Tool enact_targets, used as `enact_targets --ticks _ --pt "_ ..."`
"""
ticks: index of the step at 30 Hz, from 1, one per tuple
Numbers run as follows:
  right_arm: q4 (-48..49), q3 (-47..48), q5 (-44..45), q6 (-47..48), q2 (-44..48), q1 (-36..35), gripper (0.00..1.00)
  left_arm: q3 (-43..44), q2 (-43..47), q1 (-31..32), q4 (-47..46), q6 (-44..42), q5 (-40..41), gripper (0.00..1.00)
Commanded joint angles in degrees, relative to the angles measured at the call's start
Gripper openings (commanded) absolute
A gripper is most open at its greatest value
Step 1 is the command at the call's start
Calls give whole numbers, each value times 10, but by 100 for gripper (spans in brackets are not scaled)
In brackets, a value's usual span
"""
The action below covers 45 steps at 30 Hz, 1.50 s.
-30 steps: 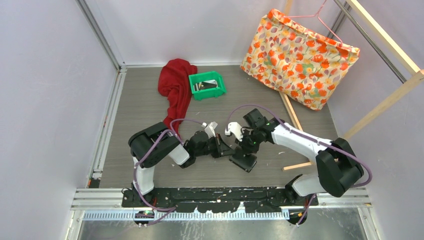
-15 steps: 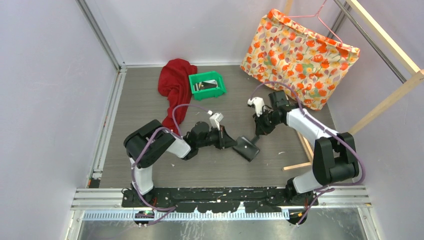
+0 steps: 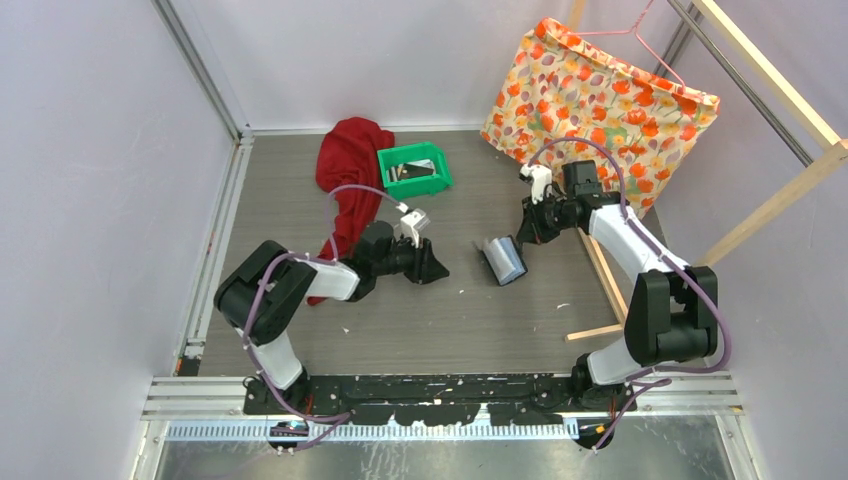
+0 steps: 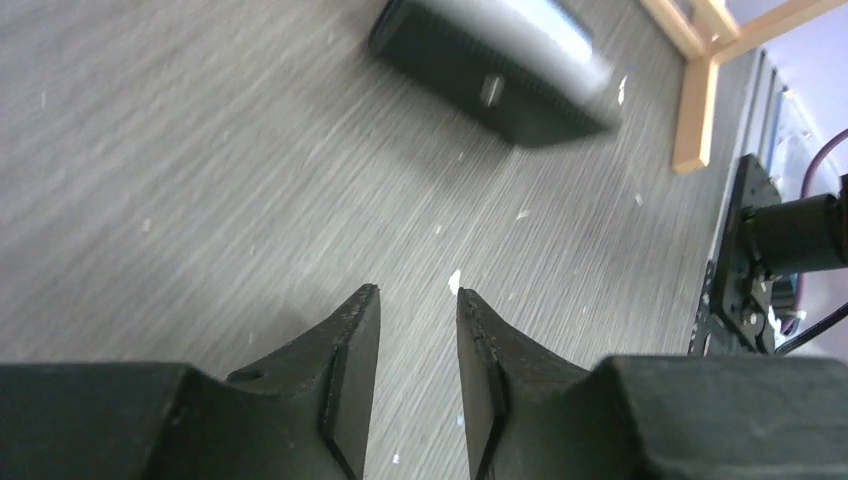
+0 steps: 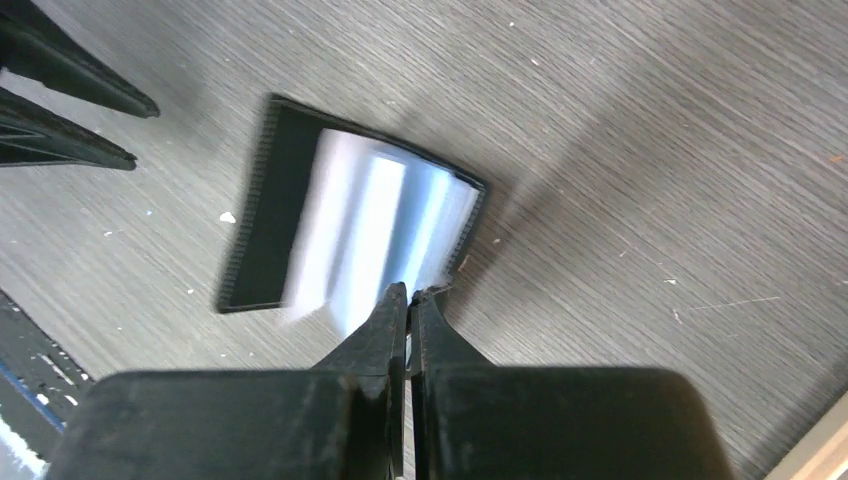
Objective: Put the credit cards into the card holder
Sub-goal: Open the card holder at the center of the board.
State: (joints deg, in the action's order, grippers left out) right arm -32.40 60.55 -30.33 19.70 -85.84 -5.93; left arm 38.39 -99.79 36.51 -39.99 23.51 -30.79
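I will bring my right gripper down and back and set the open card holder (image 3: 502,261) on the bare tabletop to let it go, because it hangs tilted by its small strap.
The black card holder (image 3: 502,261) hangs open near the table's middle, its pale glossy pockets (image 5: 360,225) showing. My right gripper (image 5: 410,296) is shut on its edge at one corner; in the top view it (image 3: 519,243) sits just right of the holder. My left gripper (image 4: 418,293) is open with only bare table between its fingers, and the holder (image 4: 500,70) lies ahead of it, apart. In the top view the left gripper (image 3: 436,272) is left of the holder. Small flat pieces (image 3: 401,172) in the green bin may be the credit cards; too small to tell.
The green bin (image 3: 413,153) stands at the back beside a red cloth (image 3: 350,170). A flowered cloth hangs at the back right. A wooden frame (image 3: 590,235) runs along the right side of the table.
My left gripper has opened, let go of the card holder and drawn back left. My right gripper has carried the holder away and to the right, and it now shows its pale inside.
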Motion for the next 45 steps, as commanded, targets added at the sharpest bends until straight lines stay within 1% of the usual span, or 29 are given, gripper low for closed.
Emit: enact_targets --ticks 1,3,6,8,11,12,15,17,19,22,24,27,32,34,35,37,38,39,40,41,43,45 --pt "-6 8 -77 -19 29 -1 1 -38 52 -11 33 3 21 38" --pt "-19 -1 -95 -14 31 -6 1 -66 77 -17 16 30 47 43" --pt "-44 -16 -138 2 39 -27 1 -92 129 -20 -4 55 74 47" --pt "-69 -12 -160 11 47 -64 1 -98 164 -20 9 75 89 48" --pt "-65 4 -152 0 60 -135 1 -112 221 -20 13 97 113 50" --pt "-63 19 -144 -6 57 -140 1 -119 237 -20 13 99 122 50" --pt "-76 56 -105 -10 29 -122 1 -133 278 -20 36 103 142 51" --pt "-77 47 -81 2 13 -82 1 -140 297 -20 52 111 142 51" --pt "-99 28 -52 45 2 -50 1 -149 304 -19 52 132 141 52" --pt "-132 -15 12 118 2 -31 1 -147 294 -10 48 167 142 51" --pt "-138 -44 41 142 3 -26 1 -132 268 8 39 177 151 51" --pt "-137 -56 69 135 -14 -20 1 -88 201 37 16 196 154 49" --pt "-110 -28 145 73 -66 -11 3 6 62 71 9 254 146 45" --pt "-109 -17 162 61 -90 -12 7 35 17 75 17 286 143 43" --pt "-111 -11 166 58 -99 -12 11 45 2 78 25 295 143 44" --pt "-121 -1 156 59 -108 -8 25 59 -13 84 44 292 151 45" --pt "-126 4 144 61 -102 -4 32 64 -13 88 59 286 158 46" --pt "-130 8 134 61 -87 1 42 70 -12 91 74 279 163 47" --pt "-133 14 123 61 -70 7 46 75 -9 94 93 272 167 48" --pt "-137 21 114 64 -52 12 55 80 -4 98 113 265 172 51" --pt "-149 42 103 69 -21 20 64 90 -1 105 145 256 179 53" --pt "-169 68 91 76 4 23 67 103 -5 110 173 251 182 54"
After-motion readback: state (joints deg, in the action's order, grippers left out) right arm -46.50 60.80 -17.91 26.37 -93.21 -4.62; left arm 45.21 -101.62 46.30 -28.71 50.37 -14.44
